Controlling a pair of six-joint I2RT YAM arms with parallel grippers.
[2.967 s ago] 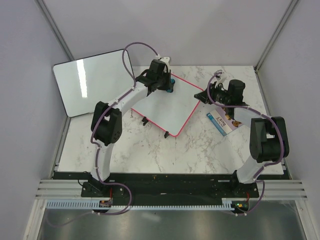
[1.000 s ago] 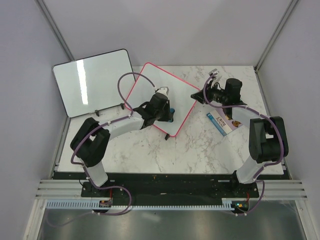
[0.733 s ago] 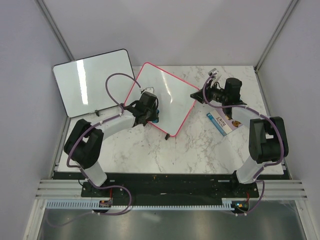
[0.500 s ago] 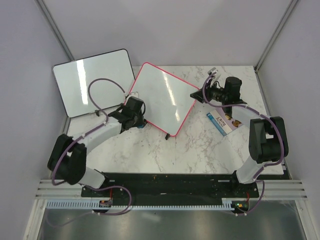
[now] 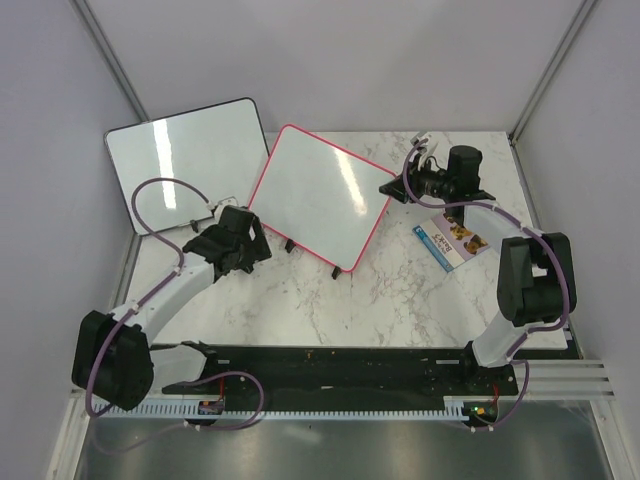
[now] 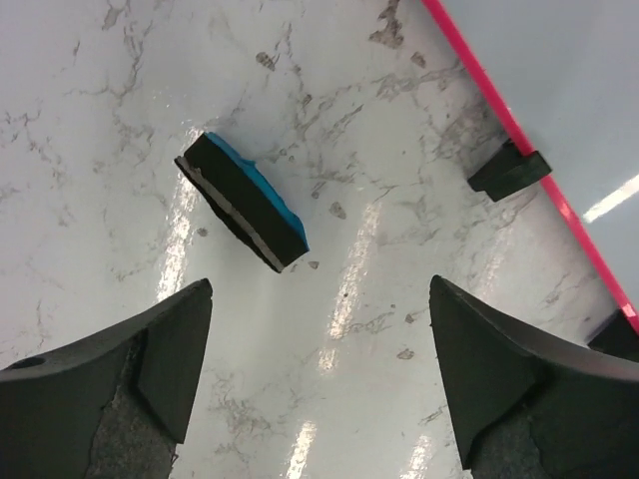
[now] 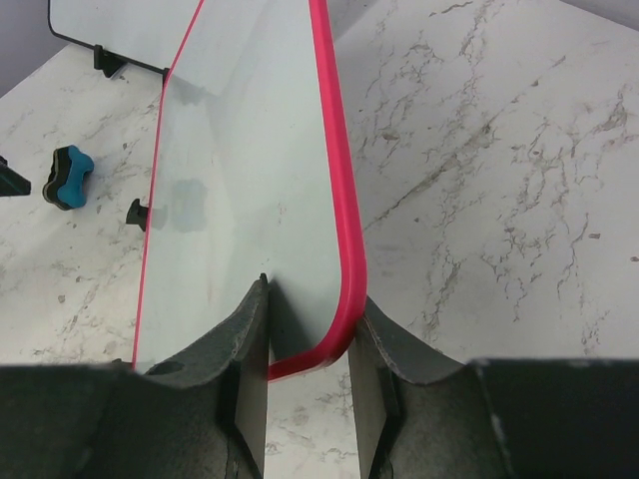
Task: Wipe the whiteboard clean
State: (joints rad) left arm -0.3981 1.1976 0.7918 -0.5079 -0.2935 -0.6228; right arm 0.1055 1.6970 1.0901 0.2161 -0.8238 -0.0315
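My right gripper should next ease back to its right in the top view, toward the card's blue end, and let go of the whiteboard corner.
The whiteboard has a pink-red frame and a blank white face. It stands tilted on small black feet at the middle of the marble table. My right gripper is shut on its right corner; in the right wrist view the fingers pinch the pink rim of the whiteboard. My left gripper hovers open over the table, left of the board. A blue and black eraser lies loose on the marble just ahead of my open left gripper. The eraser also shows in the right wrist view.
A black-framed white board leans at the back left, standing on the table. A printed card lies on the table below my right gripper. One black foot of the whiteboard sits near my left gripper's right finger.
My left arm has swept left off the whiteboard's face down to the table, then opened and let go of the eraser. My right gripper has kept its grip on the corner.
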